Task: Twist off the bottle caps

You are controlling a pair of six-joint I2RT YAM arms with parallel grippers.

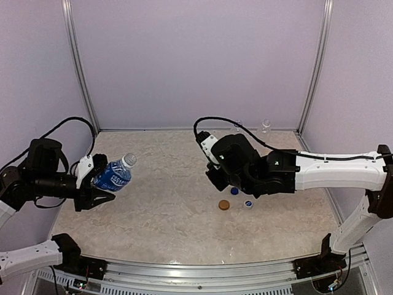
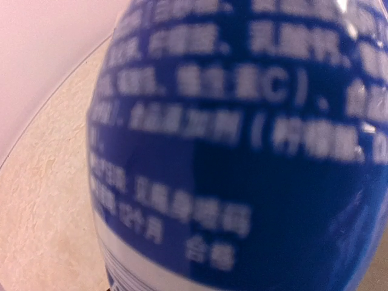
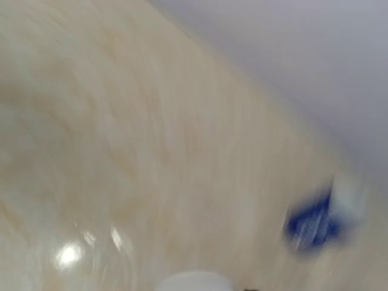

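Observation:
The right gripper lowers back toward the clear tabletop beside the orange-brown cap (image 1: 229,223) next to release the pale cap, since the held bottle's neck is bare.
My left gripper (image 1: 103,182) is shut on a clear bottle (image 1: 114,176) with a dark blue label, held tilted above the table's left side. Its pale neck (image 1: 129,160) points up and right with no cap on it. That label (image 2: 242,151) fills the left wrist view and hides the fingers. My right gripper (image 1: 213,179) hangs over mid-table, mostly hidden under its wrist. The blurred right wrist view shows a pale round bottle cap (image 3: 194,282) at the jaws and a standing bottle (image 3: 312,224) far off by the back wall. Three caps lie on the table: orange-brown (image 1: 224,204), blue (image 1: 234,191), blue-and-white (image 1: 249,203).
Two small clear bottles (image 1: 265,126) (image 1: 238,125) stand at the back wall, right of centre. White walls with metal posts (image 1: 80,67) close in the marbled table (image 1: 166,221) on three sides. A black cable (image 1: 245,130) loops above the right arm.

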